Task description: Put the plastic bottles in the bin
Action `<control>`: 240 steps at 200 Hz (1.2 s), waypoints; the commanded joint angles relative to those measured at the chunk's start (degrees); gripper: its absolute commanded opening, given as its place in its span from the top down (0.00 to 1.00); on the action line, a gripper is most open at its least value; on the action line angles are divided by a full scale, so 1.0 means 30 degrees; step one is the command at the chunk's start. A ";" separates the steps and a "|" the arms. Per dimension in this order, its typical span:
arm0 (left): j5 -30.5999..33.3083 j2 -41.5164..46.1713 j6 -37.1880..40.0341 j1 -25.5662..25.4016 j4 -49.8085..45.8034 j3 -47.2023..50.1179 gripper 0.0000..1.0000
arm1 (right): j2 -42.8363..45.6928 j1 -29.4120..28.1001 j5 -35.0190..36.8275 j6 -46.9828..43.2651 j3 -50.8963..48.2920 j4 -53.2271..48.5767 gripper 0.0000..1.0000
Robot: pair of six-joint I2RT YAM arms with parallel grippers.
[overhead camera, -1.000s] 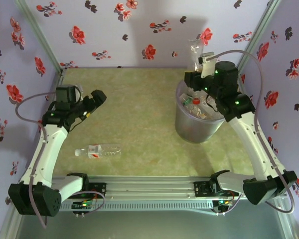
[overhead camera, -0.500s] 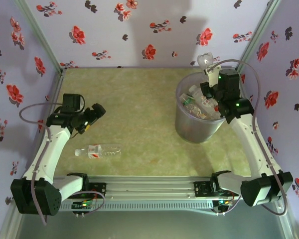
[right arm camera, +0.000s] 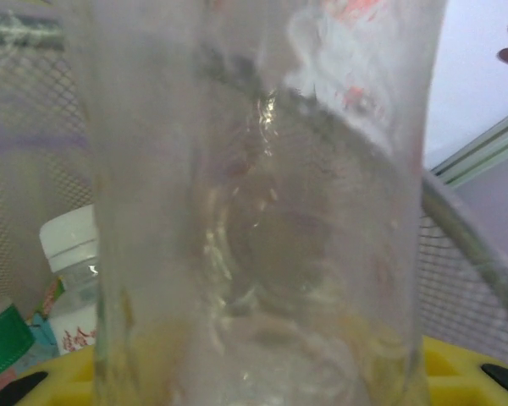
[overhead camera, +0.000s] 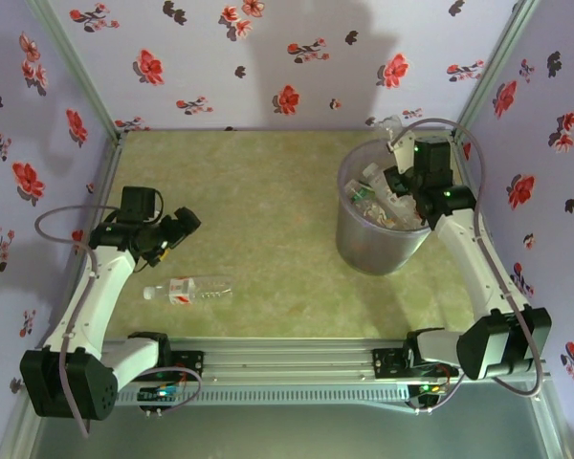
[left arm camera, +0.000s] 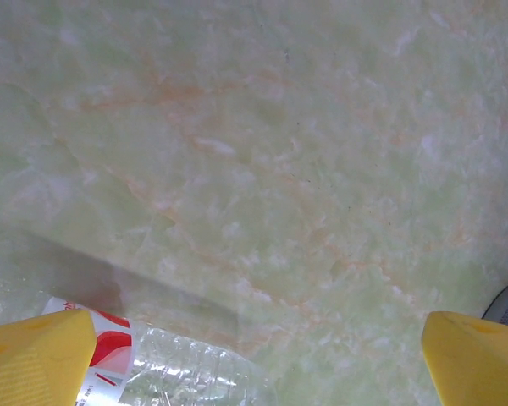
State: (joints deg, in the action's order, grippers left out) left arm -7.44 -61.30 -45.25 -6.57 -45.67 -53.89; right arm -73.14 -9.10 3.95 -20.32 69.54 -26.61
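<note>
The right gripper draws back from the bin's far rim, over the bin's opening [overhead camera: 375,191], next and releases the clear bottle, because it juts past that rim.
A clear plastic bottle with a red label [overhead camera: 187,290] lies on its side on the green table, near the front left. My left gripper [overhead camera: 180,228] hovers open just behind it. In the left wrist view the bottle [left arm camera: 165,365] lies low beside the left yellow fingertip [left arm camera: 35,357], with the gripper [left arm camera: 258,355] spread wide. The grey bin [overhead camera: 365,247] stands at the back right with several bottles [overhead camera: 375,196] inside. My right gripper [overhead camera: 400,145] is shut on a clear bottle [overhead camera: 391,125] over the bin's far rim. That bottle [right arm camera: 262,211] stands close before the right wrist camera.
Flowered walls close in the table on three sides, close behind and right of the bin. Inside the bin [right arm camera: 470,241] I see a white-capped bottle [right arm camera: 69,254] and a green-labelled one [right arm camera: 2,348]. Open green table [overhead camera: 258,191] spreads between the arms.
The right arm has brought its clear bottle down and nearer, from above the back wall to the bin's far rim. The left gripper has dropped slightly toward the bottle on the table.
</note>
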 commanded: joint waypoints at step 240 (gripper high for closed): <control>0.1020 -0.0847 0.0554 0.0111 -0.0657 -0.0890 0.01 | 0.3815 -0.2166 -0.3428 0.6760 -0.0179 -0.4348 0.11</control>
State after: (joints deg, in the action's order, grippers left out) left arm -6.15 -63.09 -45.78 -6.57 -45.04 -53.39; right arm -62.35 -15.53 -10.68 3.97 65.34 -34.54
